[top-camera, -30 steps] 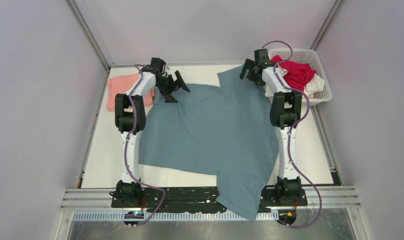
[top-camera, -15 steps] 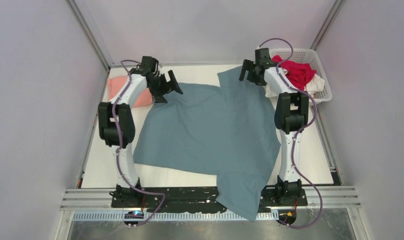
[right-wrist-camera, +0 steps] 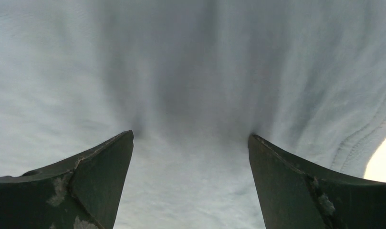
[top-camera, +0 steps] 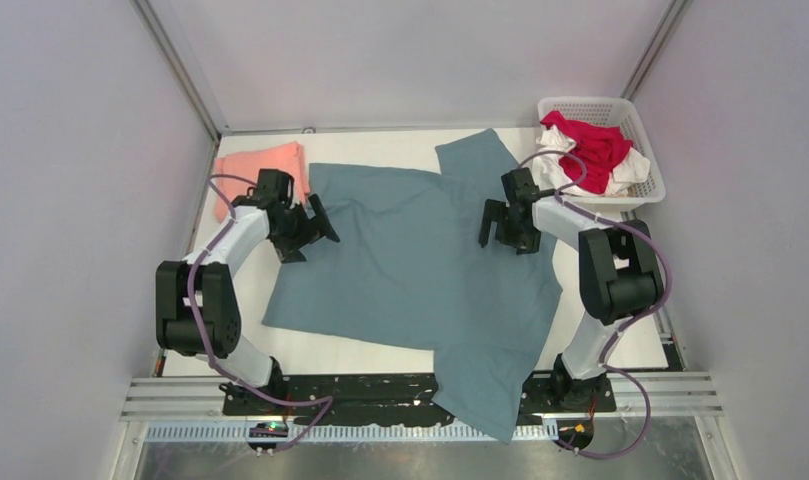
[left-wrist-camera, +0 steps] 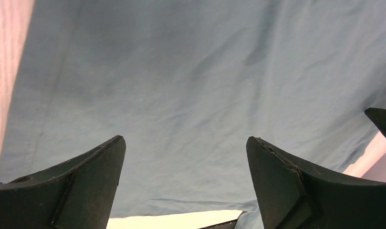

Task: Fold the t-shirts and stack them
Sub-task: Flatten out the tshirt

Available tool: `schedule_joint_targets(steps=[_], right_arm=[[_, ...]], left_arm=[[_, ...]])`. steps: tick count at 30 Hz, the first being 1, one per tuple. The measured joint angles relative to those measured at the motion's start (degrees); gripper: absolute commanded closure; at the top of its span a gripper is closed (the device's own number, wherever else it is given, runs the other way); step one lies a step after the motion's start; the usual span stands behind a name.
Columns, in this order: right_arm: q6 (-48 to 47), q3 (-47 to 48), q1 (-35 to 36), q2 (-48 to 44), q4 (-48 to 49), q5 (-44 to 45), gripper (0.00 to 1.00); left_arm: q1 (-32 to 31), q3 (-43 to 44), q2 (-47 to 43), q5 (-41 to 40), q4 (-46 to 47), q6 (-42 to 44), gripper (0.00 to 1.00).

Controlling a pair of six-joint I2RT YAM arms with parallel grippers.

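Observation:
Next, I'll move my left gripper back and down onto the teal shirt's near hem corner on the salmon-pink shirt's side.
A dusty teal t-shirt (top-camera: 410, 265) lies spread flat over the middle of the table, one sleeve hanging over the near edge. It fills the left wrist view (left-wrist-camera: 181, 86) and the right wrist view (right-wrist-camera: 191, 71). My left gripper (top-camera: 315, 228) is open and empty over the shirt's left edge. My right gripper (top-camera: 500, 228) is open and empty over the shirt's right part. A folded salmon-pink t-shirt (top-camera: 255, 165) lies at the far left. Red (top-camera: 590, 145) and white (top-camera: 635, 170) t-shirts lie bunched in the basket.
A white lattice basket (top-camera: 645, 130) stands at the far right corner. Bare white table (top-camera: 215, 320) shows left of the teal shirt. The metal rail (top-camera: 670, 395) runs along the near edge. Grey walls close in on both sides.
Both arms have pulled back from the shirt's far corners toward me, with open grippers. The shirt's far left edge now lies flat and spread out.

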Motion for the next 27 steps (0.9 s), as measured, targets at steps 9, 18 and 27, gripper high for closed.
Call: schedule_joint_targets(steps=[9,18,27], right_arm=[[2.6,2.6,-4.2,5.1,3.0,-3.5,0.05],[2.3,15.7,-6.6,14.3,-0.6,-4.1,0.05],[0.5,17.4,-6.4,14.9,-1.7,-4.4,0.05]], left_arm=[[4.3,-8.9,-8.3,-2.7,2.1,-1.8,0.00],[11.2,-11.8,-14.6,-5.2,2.7,-3.3,0.01],[11.7,-14.9,-18.0,-9.4,-4.0,-5.7,0.01]])
